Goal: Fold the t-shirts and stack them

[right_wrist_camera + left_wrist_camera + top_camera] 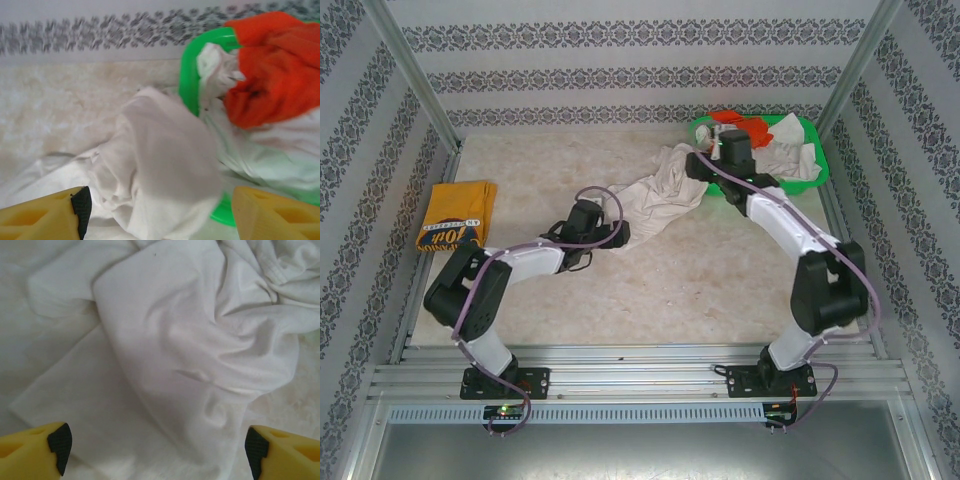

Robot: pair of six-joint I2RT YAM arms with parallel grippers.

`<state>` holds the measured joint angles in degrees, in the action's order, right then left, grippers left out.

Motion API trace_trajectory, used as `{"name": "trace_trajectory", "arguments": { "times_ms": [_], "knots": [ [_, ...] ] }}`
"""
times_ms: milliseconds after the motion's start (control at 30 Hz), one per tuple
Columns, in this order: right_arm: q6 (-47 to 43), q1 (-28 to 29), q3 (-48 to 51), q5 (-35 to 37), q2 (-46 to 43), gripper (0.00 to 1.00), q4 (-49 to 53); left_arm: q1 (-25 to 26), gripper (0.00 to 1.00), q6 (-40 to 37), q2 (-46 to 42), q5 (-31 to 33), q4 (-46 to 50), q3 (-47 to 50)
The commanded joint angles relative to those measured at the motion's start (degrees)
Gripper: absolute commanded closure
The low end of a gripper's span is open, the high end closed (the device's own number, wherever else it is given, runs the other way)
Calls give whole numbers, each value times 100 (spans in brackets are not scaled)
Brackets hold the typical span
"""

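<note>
Next I will shift my right gripper away from the green basket's rim and bring it down onto the bunched fold of the white t-shirt [655, 190] [139, 150], where the cloth humps up.
A crumpled white t-shirt [655, 190] lies stretched across the table from the middle toward the green basket [817, 150]. My left gripper [615, 232] hovers over its near-left end, open, its fingers wide apart above the cloth [190, 340] and holding nothing [157, 450]. My right gripper [698, 165] is at the shirt's far end beside the basket, open [160, 215], with a hump of the white cloth [160, 150] between and below its fingers. A folded mustard-yellow t-shirt [455, 212] with dark lettering lies at the left edge. An orange-red t-shirt [275, 70] and another white one [260, 150] sit in the basket.
The basket's green rim [187, 75] stands just right of the white shirt's far end. Patterned walls and metal posts close in the table at the back and both sides. Bare tabletop [720, 270] lies in front of the shirt.
</note>
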<state>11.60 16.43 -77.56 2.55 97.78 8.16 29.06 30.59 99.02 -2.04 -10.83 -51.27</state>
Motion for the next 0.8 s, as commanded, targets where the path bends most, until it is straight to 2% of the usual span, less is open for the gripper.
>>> {"name": "trace_trajectory", "arguments": {
  "times_ms": [0, 133, 233, 300, 333, 433, 467, 667, 767],
  "knots": [
    [-960, 302, -698, 544, 542, 28, 410, 171, 12, 433, 411, 190, 437, -402],
    [-1183, 482, -1463, 859, 1334, 31, 773, 244, 22, 611, 881, 162, 605, -791],
    [-1099, 463, -1832, 953, 1760, 38, 909, 241, 43, 650, 1093, 120, 626, -894],
    [-941, 409, -2079, 914, 1962, 54, 1126, 241, 64, 650, 1158, 124, 599, -906],
    [-900, 390, -2161, 889, 2014, 63, 1216, 241, 71, 650, 1169, 116, 584, -906],
    [-834, 380, -2233, 833, 1960, 97, 1283, 241, 94, 641, 1140, 107, 510, -847],
    [-802, 384, -2192, 812, 1846, 100, 1235, 244, 100, 635, 1106, 116, 452, -809],
    [-352, 207, -1986, 123, 828, 100, 700, 173, 100, 168, 614, 334, 626, -862],
    [-65, 76, -1990, -249, 268, 100, 410, -41, 100, -61, 161, 366, 814, -958]
  ]
}}
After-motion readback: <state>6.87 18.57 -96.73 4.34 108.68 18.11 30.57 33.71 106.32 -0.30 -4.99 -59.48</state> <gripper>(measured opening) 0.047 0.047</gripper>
